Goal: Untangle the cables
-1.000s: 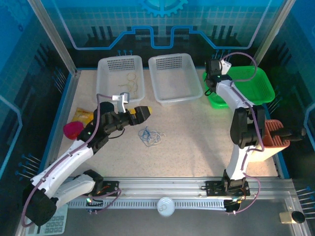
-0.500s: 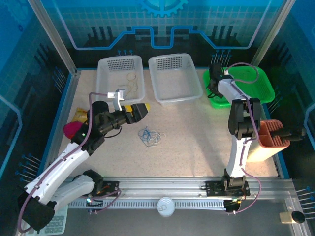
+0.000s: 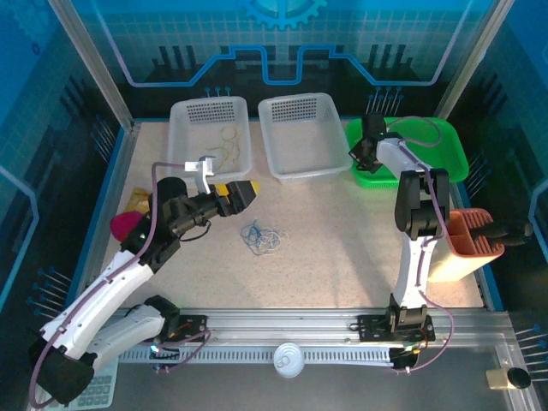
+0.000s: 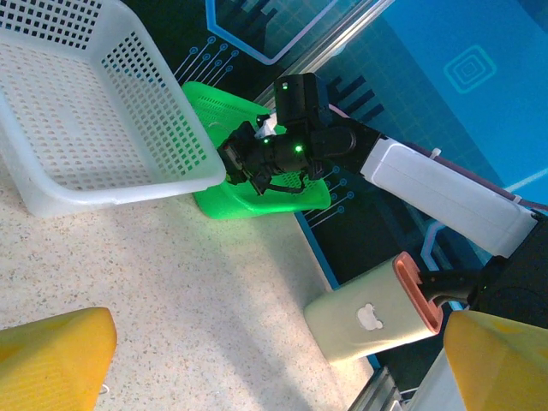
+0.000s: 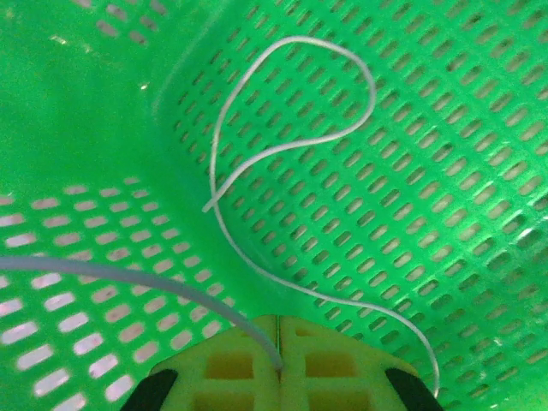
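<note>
I will next move my right gripper toward the middle white basket, sliding the green basket (image 3: 352,134) (image 5: 94,312) along, then lift and let go, because the white cable is already in the green basket.
A tangle of blue and white cables (image 3: 261,235) lies on the table in the top view. Yellowish cables (image 3: 226,145) rest in the left white basket (image 3: 187,145). My left gripper (image 3: 254,190) hovers left of and above the tangle. Its yellow fingers (image 4: 51,360) stand wide open around nothing. My right gripper (image 3: 360,158) reaches into the green basket (image 3: 445,141), at its left end. It is shut (image 5: 279,368) on a white cable (image 5: 111,276) that leads off to the left. Another thin white cable (image 5: 295,141) loops on the green basket's floor (image 5: 445,128).
The middle white basket (image 3: 272,141) stands between the other two. A pink object (image 3: 127,224) and a yellow bag (image 3: 141,201) lie at the table's left edge. A beige holder with an orange rim (image 3: 475,244) stands at the right edge.
My right arm has folded in and its gripper has gone down into the green basket. The left gripper has drawn back slightly to the left and stayed open.
</note>
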Robot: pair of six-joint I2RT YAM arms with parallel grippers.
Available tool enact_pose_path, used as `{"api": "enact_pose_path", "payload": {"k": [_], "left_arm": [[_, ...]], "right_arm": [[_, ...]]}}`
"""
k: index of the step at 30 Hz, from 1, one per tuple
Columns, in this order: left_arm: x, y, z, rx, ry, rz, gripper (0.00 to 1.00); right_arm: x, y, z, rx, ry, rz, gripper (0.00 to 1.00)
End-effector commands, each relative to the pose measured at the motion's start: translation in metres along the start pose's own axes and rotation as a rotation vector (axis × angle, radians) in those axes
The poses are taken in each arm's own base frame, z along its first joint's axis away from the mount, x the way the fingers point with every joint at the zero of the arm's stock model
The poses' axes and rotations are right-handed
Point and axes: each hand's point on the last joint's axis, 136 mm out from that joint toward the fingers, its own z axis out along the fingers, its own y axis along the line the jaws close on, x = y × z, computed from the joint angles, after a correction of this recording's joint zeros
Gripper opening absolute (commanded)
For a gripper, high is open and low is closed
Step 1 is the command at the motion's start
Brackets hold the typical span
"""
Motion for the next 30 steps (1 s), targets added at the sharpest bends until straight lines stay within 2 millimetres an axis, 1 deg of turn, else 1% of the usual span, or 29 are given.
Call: {"api": "enact_pose_path", "payload": {"k": [1, 9, 12, 14, 17, 19, 21, 24, 25, 27, 28, 30], "left_arm": [[-0.009, -0.013, -0.006, 0.022, -0.032, 0.015, 0.99], [-0.008, -0.012, -0.008, 0.023, -0.036, 0.013, 0.99], [-0.007, -0.012, -0.009, 0.023, -0.036, 0.013, 0.99], [-0.007, -0.012, -0.008, 0.025, -0.035, 0.01, 0.99], [-0.008, -0.014, -0.009, 0.032, -0.035, 0.007, 0.99], [-0.008, -0.016, -0.009, 0.038, -0.036, 0.007, 0.99], [-0.007, -0.017, -0.009, 0.044, -0.034, 0.009, 0.99], [-0.007, -0.017, -0.008, 0.045, -0.032, 0.01, 0.99], [-0.006, -0.017, -0.008, 0.044, -0.031, 0.01, 0.99], [-0.006, -0.018, -0.008, 0.046, -0.03, 0.01, 0.99], [-0.006, -0.018, -0.008, 0.045, -0.03, 0.012, 0.99], [-0.006, -0.018, -0.008, 0.043, -0.03, 0.014, 0.99]], "right_arm": [[0.027, 0.024, -0.003, -0.065, 0.054, -0.013, 0.0], [0.059, 0.052, -0.01, -0.13, 0.084, -0.047, 0.0], [0.063, 0.061, -0.018, -0.15, 0.075, -0.06, 0.0], [0.057, 0.065, -0.028, -0.159, 0.045, -0.076, 0.0], [0.038, 0.065, -0.05, -0.153, -0.042, -0.106, 0.0], [0.021, 0.063, -0.067, -0.135, -0.113, -0.133, 0.0], [0.007, 0.059, -0.08, -0.119, -0.162, -0.151, 0.0], [-0.008, 0.054, -0.093, -0.107, -0.203, -0.172, 0.01], [-0.011, 0.052, -0.096, -0.104, -0.209, -0.176, 0.07], [-0.016, 0.049, -0.099, -0.105, -0.211, -0.189, 0.23], [-0.02, 0.049, -0.102, -0.109, -0.216, -0.197, 0.33], [-0.024, 0.048, -0.11, -0.12, -0.228, -0.219, 0.48]]}}
